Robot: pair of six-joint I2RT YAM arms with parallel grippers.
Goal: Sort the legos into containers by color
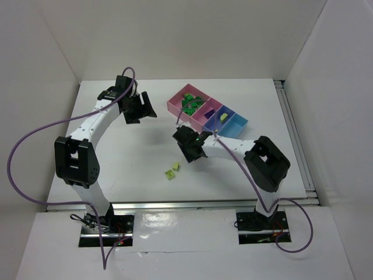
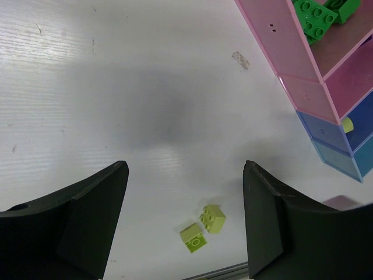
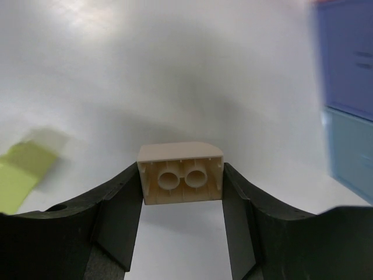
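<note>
The right gripper rises, crosses the bin's side and releases the lego next. The empty light blue bin stands outward of it and to its right in the top view.
My right gripper [image 3: 182,186] is shut on a pale beige lego [image 3: 180,172], hollow underside facing the camera, just above the table. In the top view this gripper [image 1: 195,146] hangs in front of the containers [image 1: 180,113]. The large pink bin [image 2: 274,29] holds several dark green legos [image 2: 315,17]. A yellow-green brick [image 1: 223,116] lies in the violet-blue bin [image 3: 347,58]. Two yellow-green legos [image 2: 213,219] [image 2: 193,237] lie loose on the table [image 1: 172,171]. My left gripper [image 2: 185,192] is open and empty, high over the table [image 1: 143,108].
The light blue bin [image 3: 349,151] ends the row on the right. White walls close in the table at the back and sides. A metal rail [image 1: 294,140] runs along the right edge. A blurred yellow-green brick [image 3: 20,169] lies left of my right gripper.
</note>
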